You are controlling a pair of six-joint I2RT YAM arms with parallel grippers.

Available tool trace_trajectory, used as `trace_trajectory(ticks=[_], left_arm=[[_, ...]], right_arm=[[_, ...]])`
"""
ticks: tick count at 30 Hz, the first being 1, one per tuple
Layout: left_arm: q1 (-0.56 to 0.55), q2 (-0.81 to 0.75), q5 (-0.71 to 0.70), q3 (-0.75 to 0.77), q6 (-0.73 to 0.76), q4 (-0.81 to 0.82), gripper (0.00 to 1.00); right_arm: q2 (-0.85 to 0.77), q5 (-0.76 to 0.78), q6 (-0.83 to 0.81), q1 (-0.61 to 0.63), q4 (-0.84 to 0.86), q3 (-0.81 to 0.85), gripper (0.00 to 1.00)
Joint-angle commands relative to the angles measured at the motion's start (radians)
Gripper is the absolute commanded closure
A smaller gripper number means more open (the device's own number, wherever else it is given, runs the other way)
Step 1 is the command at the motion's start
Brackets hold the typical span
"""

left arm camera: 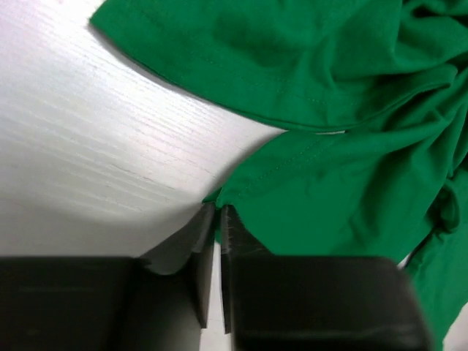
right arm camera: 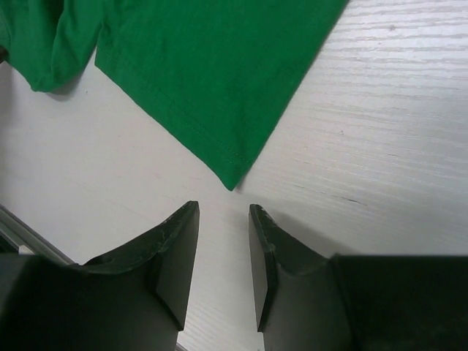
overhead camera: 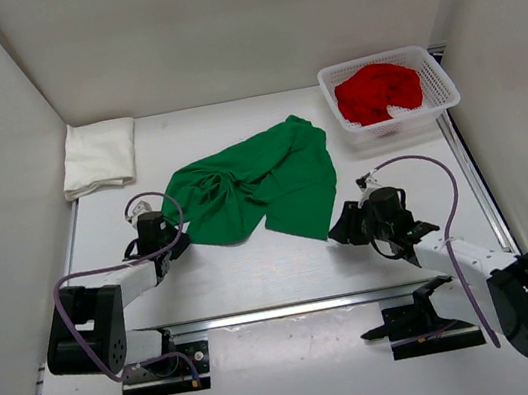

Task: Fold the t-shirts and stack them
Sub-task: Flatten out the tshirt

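The near corner of the green t-shirt lies just ahead of my open fingers. My right gripper will next lower and shift toward the t-shirt and close over that corner.
A bright green t-shirt [overhead camera: 252,184] lies crumpled in the middle of the table. My left gripper [overhead camera: 178,240] is at its near left corner. In the left wrist view the jaws of the left gripper [left arm camera: 218,208] are pressed nearly together, with the green t-shirt's [left arm camera: 329,168] hem corner pinched between the tips. My right gripper [overhead camera: 342,227] stands open just short of the shirt's near right corner; the right gripper [right arm camera: 223,207] holds nothing, and the green t-shirt's [right arm camera: 197,73] corner lies just ahead of the tips. A cream-white t-shirt [overhead camera: 98,154] lies folded at the back left. A red t-shirt [overhead camera: 378,90] is bunched in the basket.
The white mesh basket [overhead camera: 443,86] stands at the back right. White walls close the table in on the left, back and right. A metal rail [overhead camera: 293,307] runs across the near edge by the arm bases.
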Motion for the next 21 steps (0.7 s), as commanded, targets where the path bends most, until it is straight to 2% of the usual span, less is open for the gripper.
trace_trajectory(ticks=[1, 5, 13, 16, 21], left_arm=[[-0.002, -0.009, -0.007, 0.013, 0.004, -0.025, 0.86], [-0.002, -0.041, -0.002, 0.040, 0.023, -0.031, 1.00], [-0.073, -0.131, -0.025, 0.072, 0.055, -0.068, 1.00], [-0.086, -0.173, -0.004, 0.054, 0.053, -0.078, 1.00], [-0.083, -0.225, 0.005, 0.030, 0.073, -0.103, 1.00]], right_arm=[[-0.008, 0.028, -0.020, -0.026, -0.018, 0.002, 0.68], [0.027, 0.046, -0.023, -0.032, -0.047, 0.001, 0.67], [0.152, 0.038, 0.005, 0.057, 0.002, 0.050, 0.63], [0.212, 0.011, 0.025, 0.050, 0.060, 0.051, 0.62], [0.281, -0.006, 0.058, 0.052, 0.094, 0.063, 0.66]])
